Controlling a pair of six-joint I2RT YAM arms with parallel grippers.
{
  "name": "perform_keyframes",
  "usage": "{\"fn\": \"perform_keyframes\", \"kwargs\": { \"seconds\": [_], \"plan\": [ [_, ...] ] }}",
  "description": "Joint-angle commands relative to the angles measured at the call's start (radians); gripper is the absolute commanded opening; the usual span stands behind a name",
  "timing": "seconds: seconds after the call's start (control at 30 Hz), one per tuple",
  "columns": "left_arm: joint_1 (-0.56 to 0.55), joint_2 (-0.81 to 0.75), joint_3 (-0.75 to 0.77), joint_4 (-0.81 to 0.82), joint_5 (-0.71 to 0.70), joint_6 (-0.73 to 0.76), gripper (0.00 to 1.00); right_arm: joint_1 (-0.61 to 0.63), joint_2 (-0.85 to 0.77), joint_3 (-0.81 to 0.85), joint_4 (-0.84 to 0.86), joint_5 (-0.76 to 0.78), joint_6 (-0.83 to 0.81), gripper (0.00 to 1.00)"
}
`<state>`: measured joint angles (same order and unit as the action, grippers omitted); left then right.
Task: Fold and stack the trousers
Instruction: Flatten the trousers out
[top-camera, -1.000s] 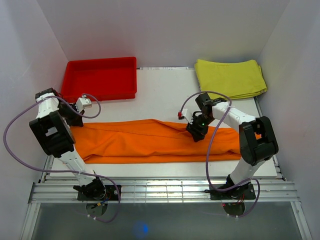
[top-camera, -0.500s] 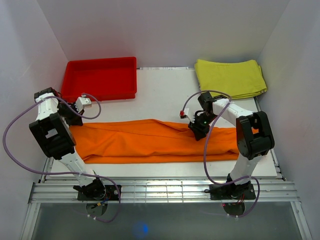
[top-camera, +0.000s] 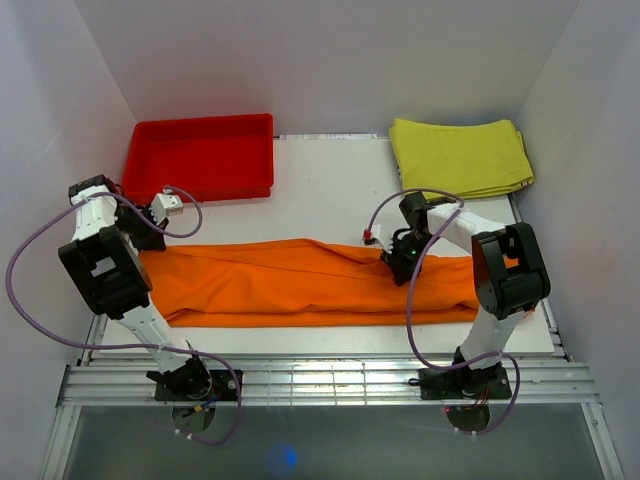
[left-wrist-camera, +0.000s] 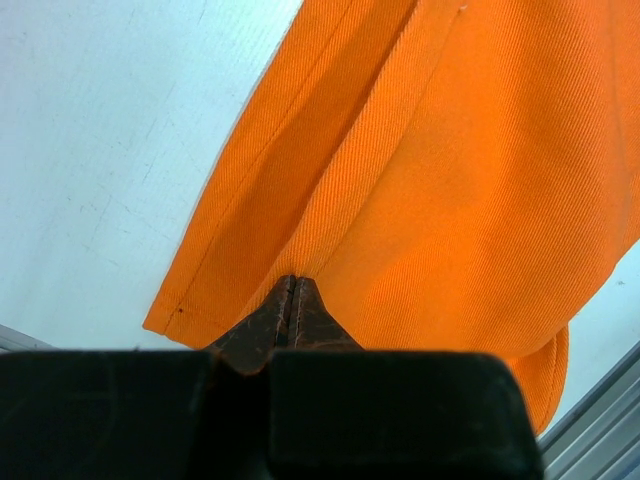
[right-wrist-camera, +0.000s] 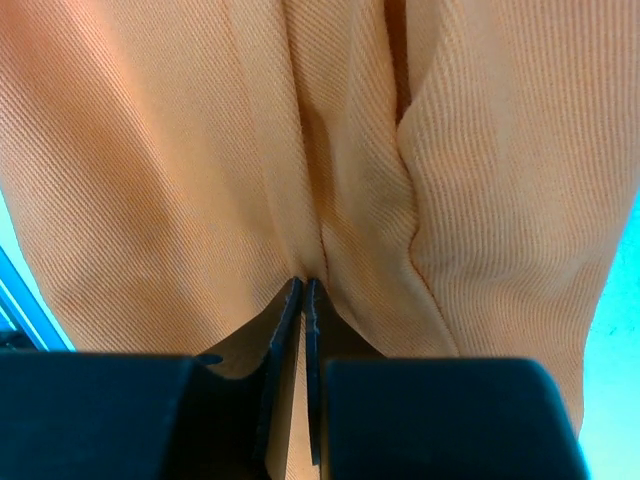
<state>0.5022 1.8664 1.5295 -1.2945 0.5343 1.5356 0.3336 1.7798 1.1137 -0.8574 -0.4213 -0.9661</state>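
The trousers' far edge lies wavy, so the left gripper should next lift the pinched cloth and draw it toward the red tray's near corner (top-camera: 129, 193) by the wall.
The orange trousers (top-camera: 300, 282) lie flat, folded lengthwise, across the middle of the white table (top-camera: 320, 190). My left gripper (top-camera: 148, 240) sits at their far left end, shut on the cloth near the hem; the left wrist view shows the fabric (left-wrist-camera: 440, 170) pinched at the jaw tips (left-wrist-camera: 290, 285). My right gripper (top-camera: 402, 262) presses down on the trousers right of centre. In the right wrist view a fold of the trousers (right-wrist-camera: 330, 150) is nipped between the shut jaws (right-wrist-camera: 303, 288).
A red plastic tray (top-camera: 200, 157) stands at the back left. A folded yellow-green cloth (top-camera: 460, 157) lies at the back right. White walls enclose the table on three sides, and an aluminium rail (top-camera: 320, 380) runs along the near edge.
My right gripper has closed on a fold of the trousers and shifted slightly right and down. The left arm has stayed still.
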Motion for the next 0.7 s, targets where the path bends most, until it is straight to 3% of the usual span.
{"fn": "perform_keyframes", "kwargs": {
  "seconds": [0.0,0.4,0.67],
  "plan": [
    [0.004,-0.067,0.006,0.008,0.058,0.009,0.0,-0.005,-0.037,0.017,-0.026,0.01,0.0,0.08],
    [0.041,-0.122,0.055,0.021,0.121,-0.063,0.0,-0.028,-0.187,0.107,-0.112,-0.013,0.018,0.08],
    [0.182,-0.187,0.185,0.079,0.297,-0.227,0.0,-0.054,-0.35,0.181,-0.117,0.042,0.067,0.08]
  ]
}}
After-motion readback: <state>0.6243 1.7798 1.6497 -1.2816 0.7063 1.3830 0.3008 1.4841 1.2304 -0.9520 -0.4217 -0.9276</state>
